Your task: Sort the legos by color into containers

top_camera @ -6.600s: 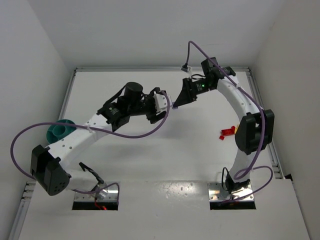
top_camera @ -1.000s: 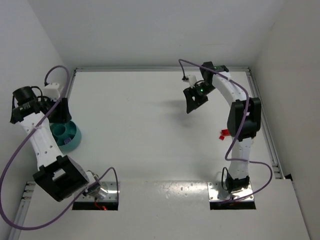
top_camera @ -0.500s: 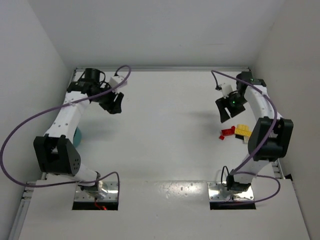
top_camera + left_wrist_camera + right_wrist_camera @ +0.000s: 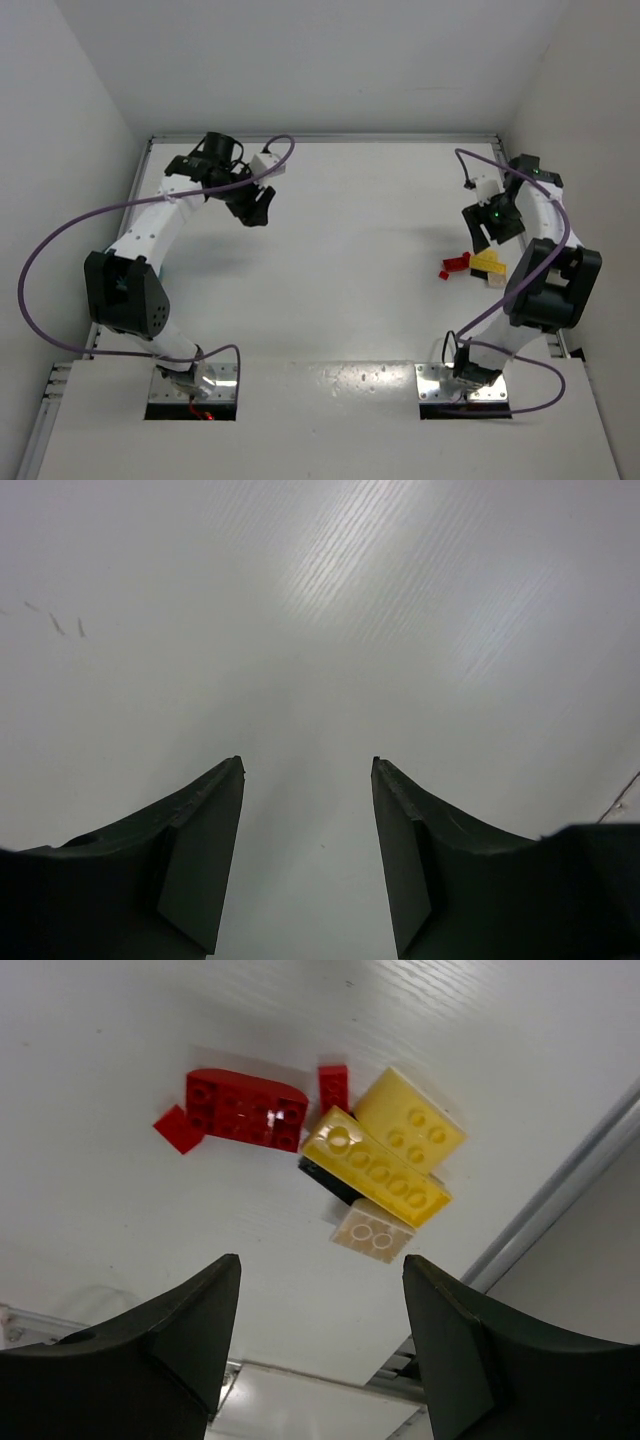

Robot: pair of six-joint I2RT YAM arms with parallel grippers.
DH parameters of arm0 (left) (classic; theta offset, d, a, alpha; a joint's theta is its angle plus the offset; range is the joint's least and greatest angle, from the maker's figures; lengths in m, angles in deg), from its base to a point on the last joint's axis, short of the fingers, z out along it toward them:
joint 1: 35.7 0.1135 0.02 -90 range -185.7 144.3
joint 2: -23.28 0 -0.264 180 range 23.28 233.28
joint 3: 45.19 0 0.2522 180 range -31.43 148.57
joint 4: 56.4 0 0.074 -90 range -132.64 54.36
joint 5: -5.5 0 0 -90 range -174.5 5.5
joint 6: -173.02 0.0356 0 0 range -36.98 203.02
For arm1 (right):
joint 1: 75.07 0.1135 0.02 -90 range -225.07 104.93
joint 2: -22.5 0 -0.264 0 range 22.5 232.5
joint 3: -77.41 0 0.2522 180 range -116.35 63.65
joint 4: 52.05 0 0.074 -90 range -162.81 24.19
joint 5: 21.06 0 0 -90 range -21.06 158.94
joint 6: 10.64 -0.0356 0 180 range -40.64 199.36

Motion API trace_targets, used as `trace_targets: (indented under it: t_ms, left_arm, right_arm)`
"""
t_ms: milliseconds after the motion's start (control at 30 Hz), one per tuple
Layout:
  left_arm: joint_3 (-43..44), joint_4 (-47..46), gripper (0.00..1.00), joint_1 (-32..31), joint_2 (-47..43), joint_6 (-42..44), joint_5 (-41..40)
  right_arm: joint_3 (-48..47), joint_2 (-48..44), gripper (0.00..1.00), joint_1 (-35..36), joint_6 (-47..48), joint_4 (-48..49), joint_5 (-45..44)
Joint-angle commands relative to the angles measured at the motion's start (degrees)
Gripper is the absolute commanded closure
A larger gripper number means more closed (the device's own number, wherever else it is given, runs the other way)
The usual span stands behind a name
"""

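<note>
I need to turn my right gripper, move it toward the long red brick and lower it around the brick's long sides, because the brick lies with its length across my finger opening.
A small pile of legos lies at the right of the table: red bricks (image 4: 455, 266), yellow bricks (image 4: 487, 262) and a pale brick (image 4: 497, 280). In the right wrist view I see a long red brick (image 4: 245, 1110), two small red pieces, two yellow bricks (image 4: 375, 1165) and a pale brick (image 4: 373, 1232) touching each other. My right gripper (image 4: 320, 1270) is open and empty, just behind the pile (image 4: 488, 232). My left gripper (image 4: 307, 765) is open and empty over bare table at the back left (image 4: 257, 215). The teal bowl is hidden from view.
A metal rail (image 4: 560, 1210) runs along the table's right edge close to the pile. White walls close in the table on three sides. Purple cables loop off both arms. Silver base plates (image 4: 190, 385) sit at the near edge.
My left gripper has swung right, away from the left wall. My right gripper has moved right, closer to the lego pile. The legos have not moved.
</note>
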Motion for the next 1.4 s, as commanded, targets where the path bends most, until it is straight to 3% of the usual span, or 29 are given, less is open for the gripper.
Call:
trace_targets:
  t_ms: [0, 100, 333, 567, 667, 1033, 1367]
  left_arm:
    - [0.7, -2.8, 0.4, -1.2, -0.5, 1.1, 0.2]
    - [0.0, -3.3, 0.4, -1.7, -1.1, 0.6, 0.2]
    - [-0.5, -3.3, 0.4, -2.9, -1.1, 1.1, 1.3]
    - [0.1, -3.3, 0.4, -3.9, -0.5, -0.8, 0.0]
    - [0.1, -2.8, 0.4, -4.4, -0.5, -2.1, -0.5]
    - [1.8, -2.8, 0.4, -6.6, 0.1, -5.0, -3.6]
    - [3.5, -2.8, 0.4, -7.2, 1.7, -6.1, -5.9]
  right_arm:
    - [0.2, 0.6, 0.33, -1.5, 0.9, 2.3, -1.4]
    - [-0.9, 0.6, 0.33, -2.1, 6.7, 0.0, 3.7]
    - [-0.2, 1.2, 0.33, -1.0, 33.1, -6.3, 17.3]
    - [-1.5, 7.5, 0.32, 1.7, 48.9, -11.2, 16.1]
    - [1.4, 8.1, 0.3, 2.3, 56.0, -7.8, 13.4]
    - [1.3, 13.1, 0.27, 3.3, 65.6, -7.0, 9.5]
    - [2.5, 16.2, 0.27, 4.5, 65.6, -2.5, 8.9]
